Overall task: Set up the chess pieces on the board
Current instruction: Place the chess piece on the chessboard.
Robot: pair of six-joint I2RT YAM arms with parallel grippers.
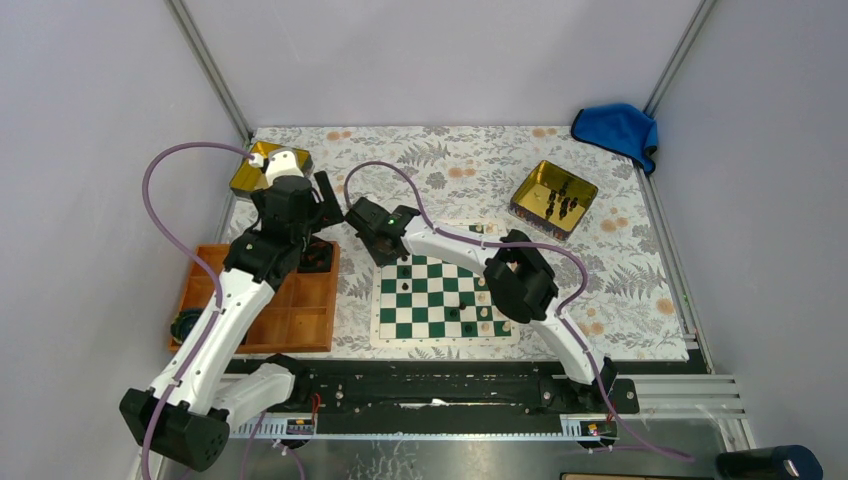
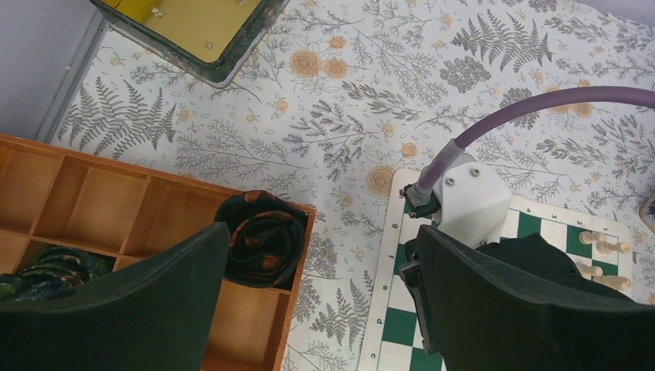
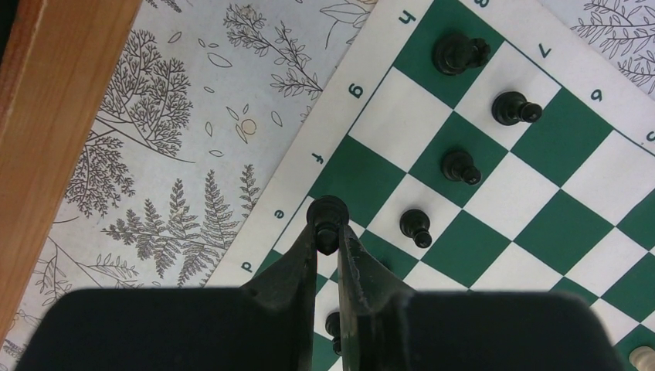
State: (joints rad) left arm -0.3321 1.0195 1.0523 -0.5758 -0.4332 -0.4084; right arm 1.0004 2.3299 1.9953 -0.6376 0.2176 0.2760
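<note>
The right gripper eases toward the f mark and down next to release the black piece there, since the green square (image 3: 357, 178) beside that mark is empty.
The green and white board (image 1: 415, 327) lies at the table's front centre. My right gripper (image 3: 328, 234) is shut on a black chess piece (image 3: 327, 210), held upright at the board's (image 3: 571, 224) lettered edge near the e and f marks. Several black pieces stand on nearby squares, among them one (image 3: 457, 52) in the corner and pawns (image 3: 459, 166) (image 3: 415, 226). In the top view the right gripper (image 1: 383, 248) is over the board's far left corner. My left gripper (image 2: 320, 247) is open and holds nothing, above the cloth between the tray and the board (image 2: 394, 325).
An orange compartmented tray (image 1: 300, 320) (image 2: 100, 201) sits left of the board, with a dark rolled cloth (image 2: 259, 236) in one cell. A gold tin (image 1: 553, 198) with black pieces stands far right, another tin (image 1: 250, 172) far left. A blue cloth (image 1: 617, 128) lies in the far corner. Cream pieces (image 2: 602, 247) stand on the board.
</note>
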